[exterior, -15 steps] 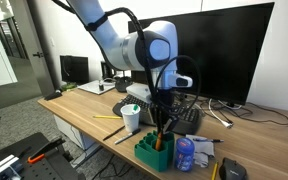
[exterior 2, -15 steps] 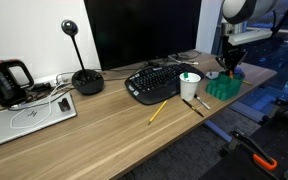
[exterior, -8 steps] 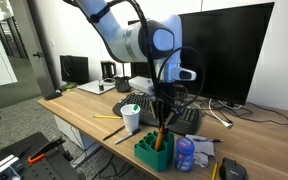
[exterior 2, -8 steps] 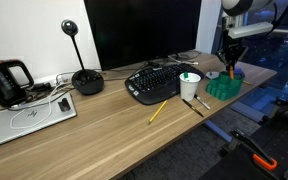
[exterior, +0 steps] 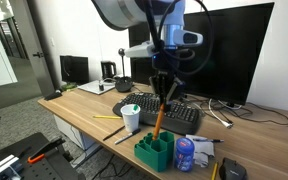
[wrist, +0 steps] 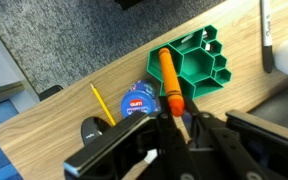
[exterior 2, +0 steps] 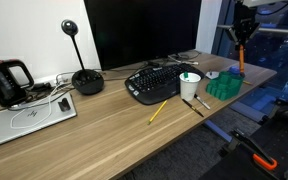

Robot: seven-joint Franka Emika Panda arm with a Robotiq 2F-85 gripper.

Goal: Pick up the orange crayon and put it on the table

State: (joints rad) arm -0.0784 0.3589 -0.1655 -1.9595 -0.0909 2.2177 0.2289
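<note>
My gripper carries the crayon point(exterior: 156, 121) clear of the organizer next, past the blue round container, down to bare table point(exterior: 204, 171) beside the yellow pencil, then releases it.
My gripper point(exterior: 161, 96) is shut on the top end of the orange crayon point(exterior: 156, 121) and holds it upright above the green desk organizer point(exterior: 153, 153). The crayon's lower tip hangs at about the organizer's rim. In the other exterior view the gripper point(exterior 2: 241, 36) holds the crayon point(exterior 2: 240, 58) over the organizer point(exterior 2: 224, 86) at the right end of the table point(exterior 2: 104, 135). In the wrist view the crayon point(wrist: 170, 82) sticks out from between my fingers, with the gripper point(wrist: 174, 120) over the organizer point(wrist: 199, 65). The wooden table point(exterior: 84, 112) runs under everything.
A white cup point(exterior: 131, 118), a black keyboard point(exterior: 176, 115) and a yellow pencil point(exterior: 109, 118) lie beside the organizer. A blue round container point(wrist: 136, 103) and another yellow pencil point(wrist: 99, 103) sit by it. A monitor point(exterior 2: 144, 30), a webcam point(exterior 2: 84, 80) and a laptop point(exterior 2: 24, 115) stand further along.
My gripper has risen straight up with the orange crayon in it. The crayon has come up out of the green organizer, which has not moved.
</note>
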